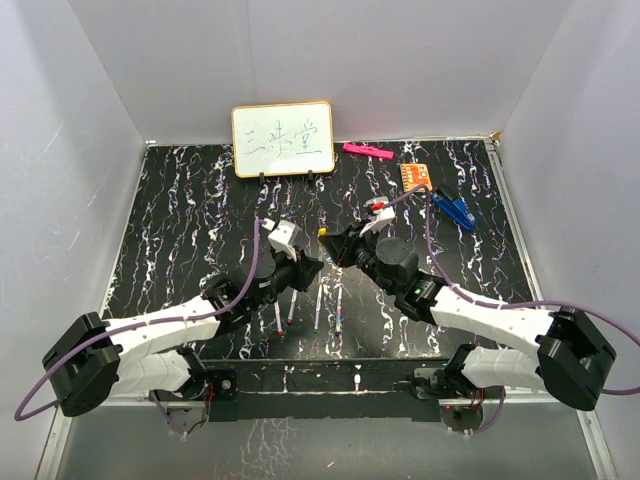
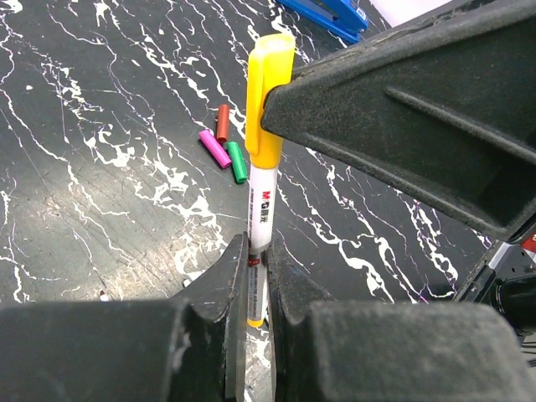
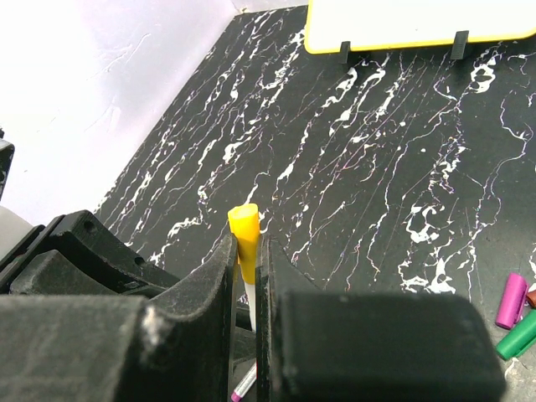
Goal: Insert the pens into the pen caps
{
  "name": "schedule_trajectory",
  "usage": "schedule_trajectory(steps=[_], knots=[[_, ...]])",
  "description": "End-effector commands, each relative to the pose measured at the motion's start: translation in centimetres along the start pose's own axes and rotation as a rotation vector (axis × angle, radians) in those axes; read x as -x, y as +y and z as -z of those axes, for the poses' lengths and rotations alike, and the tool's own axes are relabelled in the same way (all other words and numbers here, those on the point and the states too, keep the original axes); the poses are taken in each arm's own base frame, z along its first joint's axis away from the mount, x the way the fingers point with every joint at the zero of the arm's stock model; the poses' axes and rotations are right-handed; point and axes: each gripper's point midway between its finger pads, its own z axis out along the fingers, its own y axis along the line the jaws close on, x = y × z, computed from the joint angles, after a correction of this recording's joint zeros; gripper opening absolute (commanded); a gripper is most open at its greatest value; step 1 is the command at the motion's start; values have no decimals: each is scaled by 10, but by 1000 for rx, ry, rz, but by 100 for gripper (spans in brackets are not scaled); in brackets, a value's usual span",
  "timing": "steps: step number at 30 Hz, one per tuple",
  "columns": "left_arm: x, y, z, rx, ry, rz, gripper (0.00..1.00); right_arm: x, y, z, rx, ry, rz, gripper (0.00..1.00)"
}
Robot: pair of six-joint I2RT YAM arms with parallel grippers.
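Note:
My left gripper swings outward and tilts down over the bare tabletop before the whiteboard to release the pen next, since the yellow cap covers the pen's upper end.
My left gripper (image 2: 255,251) is shut on the lower barrel of a white pen (image 2: 261,205) with a yellow end. My right gripper (image 3: 247,251) is shut on the yellow cap (image 3: 244,230), which sits over that pen's upper end; the cap also shows in the left wrist view (image 2: 268,92). In the top view the two grippers meet above mid-table, the left (image 1: 308,262) and the right (image 1: 333,240). Several more white pens (image 1: 318,305) lie side by side below them. Red-brown (image 2: 222,121), magenta (image 2: 214,148) and green (image 2: 238,162) caps lie together on the table. The blue cap is out of view.
A small whiteboard (image 1: 283,139) stands at the back. A pink marker (image 1: 367,151), an orange object (image 1: 416,176) and a blue clip (image 1: 455,208) lie at the back right. White walls enclose the black marbled table (image 1: 180,230).

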Motion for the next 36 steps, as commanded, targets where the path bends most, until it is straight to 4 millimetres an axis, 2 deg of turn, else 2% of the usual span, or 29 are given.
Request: schedule_trajectory(steps=[1,5,9,12,15,16,19,21,22,23,25,29,36], knots=[[163,-36,19,-98,-501,110,0,-107,-11,33,-1,390,48,0],[142,-28,13,-66,-428,116,0,-84,-13,24,-50,310,63,0],[104,-12,4,7,-297,150,0,-43,-8,11,-106,210,97,1],[66,9,-1,113,-166,175,0,-1,1,4,-136,119,129,14],[37,32,1,232,-75,180,0,42,8,9,-162,14,132,22],[29,39,3,265,-50,177,0,54,9,13,-174,-21,129,25],[21,51,7,321,-32,166,0,82,7,26,-214,-93,115,37],[22,55,8,337,-31,156,0,89,1,33,-254,-107,111,53],[21,57,8,344,-30,150,0,90,-2,36,-272,-107,110,64],[22,59,9,350,-29,144,0,91,-5,39,-286,-107,107,71],[23,65,8,363,-28,137,0,89,-12,44,-317,-105,96,74],[25,77,8,378,-20,134,0,80,-28,50,-383,-95,88,97],[28,111,2,409,20,150,0,64,-58,47,-501,-36,102,98]])
